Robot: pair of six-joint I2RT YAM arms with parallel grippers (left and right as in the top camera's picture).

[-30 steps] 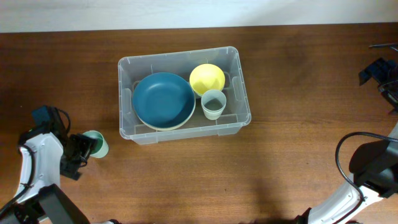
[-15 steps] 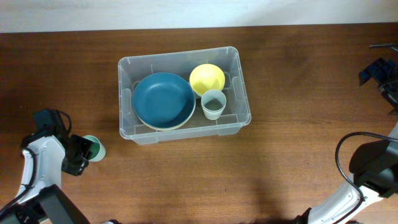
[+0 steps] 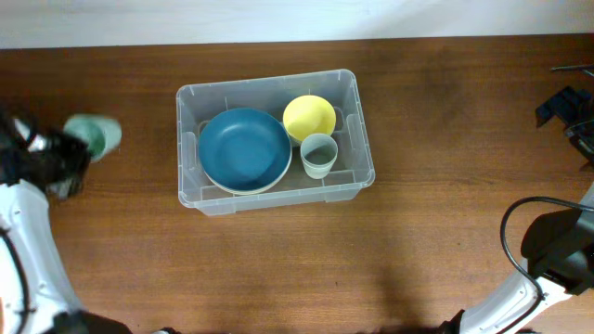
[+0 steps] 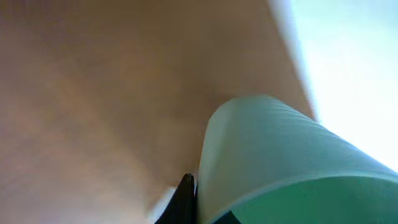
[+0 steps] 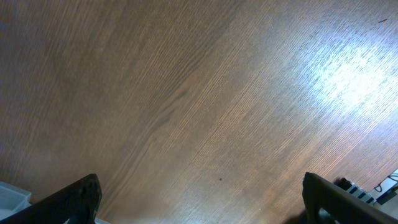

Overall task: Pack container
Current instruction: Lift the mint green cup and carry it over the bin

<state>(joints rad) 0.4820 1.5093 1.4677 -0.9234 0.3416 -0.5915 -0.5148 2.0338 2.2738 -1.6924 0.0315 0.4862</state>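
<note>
The left gripper should next swing over the blue bowl in the container and then lower the green cup into the pale cup's opening (image 3: 318, 149), which is open.
The container (image 3: 269, 84), a clear plastic bin, stands mid-table holding a blue bowl (image 3: 244, 148), a yellow bowl (image 3: 308, 118) and a pale cup (image 3: 317, 155). To its left, my left gripper (image 3: 80, 147) is shut on a green cup (image 3: 96, 134), lifted off the table and blurred. In the left wrist view the green cup (image 4: 280, 155) fills the lower right, with one black finger (image 4: 185, 198) pressed against its wall. My right gripper (image 5: 205, 208) stands open over bare wood, nothing between its fingers; it sits at the far right edge (image 3: 560, 105).
The wooden table (image 3: 445, 204) has a pale wall along its far edge. The right arm's base and cable (image 3: 548, 250) occupy the bottom right corner. The left arm's white link (image 3: 28, 241) runs down the left edge.
My left gripper closed on the green cup standing on the table and carried it up and toward the far left. The right arm has not moved.
</note>
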